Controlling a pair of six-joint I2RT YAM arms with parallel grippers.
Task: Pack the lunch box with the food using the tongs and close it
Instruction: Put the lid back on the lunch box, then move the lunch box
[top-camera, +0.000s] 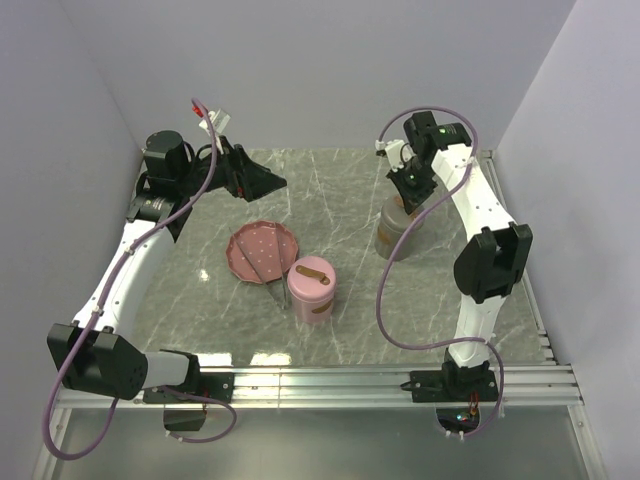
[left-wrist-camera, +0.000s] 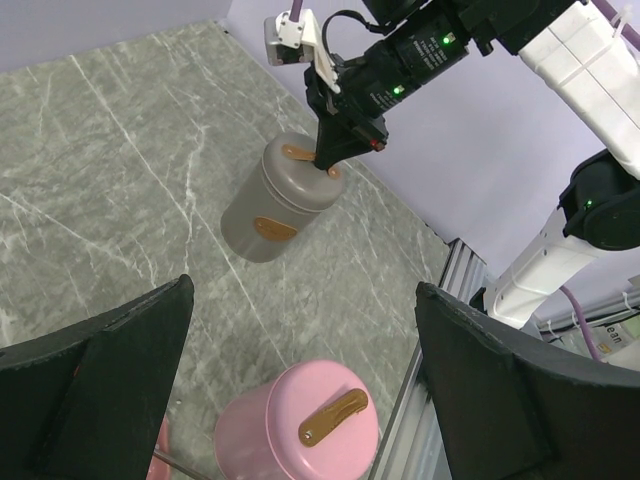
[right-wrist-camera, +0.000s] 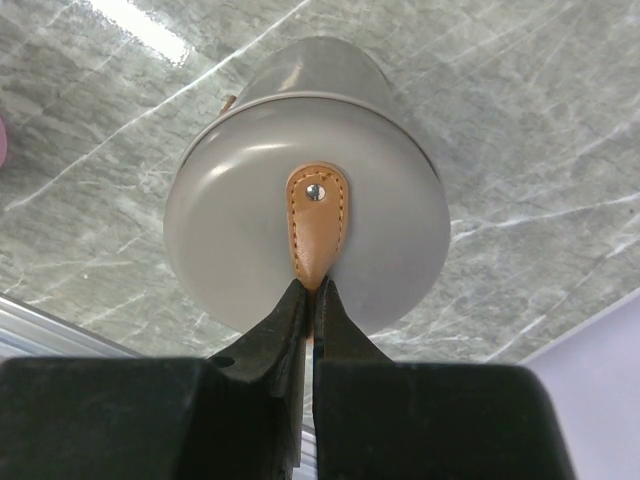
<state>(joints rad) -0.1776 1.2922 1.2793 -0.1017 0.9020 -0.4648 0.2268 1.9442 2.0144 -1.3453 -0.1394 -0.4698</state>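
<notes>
I will next bring the grey box with my right gripper to the spot by the pink box, back and left in the top view, and let it go there, because the marble there is bare.
A grey lidded lunch box stands at the right of the table. My right gripper is shut on the tan leather strap of its lid; the left wrist view shows that gripper coming down onto the lid from above. A pink lidded lunch box with the same strap stands mid-table. The slim tongs lie across the pink plate beside it. My left gripper hangs open above the table at the back left, holding nothing. I cannot make out the food in any view.
The pink lunch box sits close to the aluminium rail along the table's near edge. Purple walls close in the back and both sides. Bare marble lies between the two boxes.
</notes>
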